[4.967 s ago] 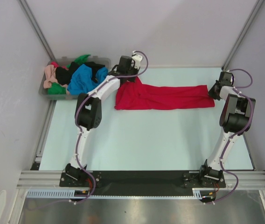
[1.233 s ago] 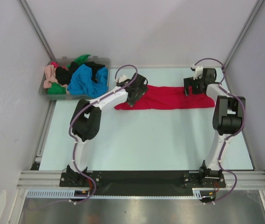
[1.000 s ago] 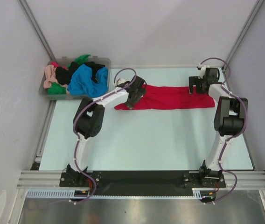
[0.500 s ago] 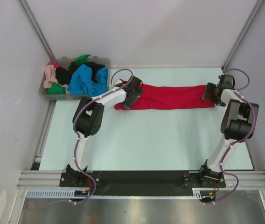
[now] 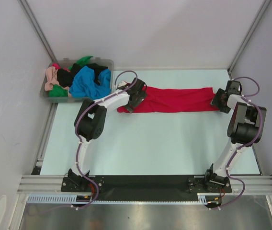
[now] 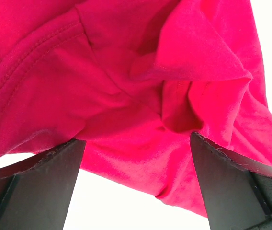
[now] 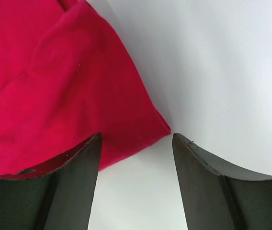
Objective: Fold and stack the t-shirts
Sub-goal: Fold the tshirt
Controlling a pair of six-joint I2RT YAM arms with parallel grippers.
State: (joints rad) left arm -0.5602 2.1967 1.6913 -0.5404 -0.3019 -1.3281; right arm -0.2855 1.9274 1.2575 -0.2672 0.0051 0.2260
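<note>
The bunched end's tip lies beyond its fingers, so my left gripper moves to the left in the top view onto that tip next.
The large red t-shirt lies as a long folded band across the far part of the table. My left gripper is low over its bunched left end, open, with rumpled red cloth between the wide-set fingers. My right gripper is at the shirt's right end. It is partly open, and the shirt's corner lies between its fingertips. Neither gripper grips the cloth. Other t-shirts, blue, black, green and peach-pink, are heaped at the far left.
A clear grey bin at the far left corner holds the heaped shirts. Metal frame posts rise at the back corners. Pale table surface stretches from the red shirt to the arm bases.
My right gripper moved rightward off the top of the shirt to its right-end corner, and its jaws have closed partway. The left gripper settled slightly lower on the left end and stayed open.
</note>
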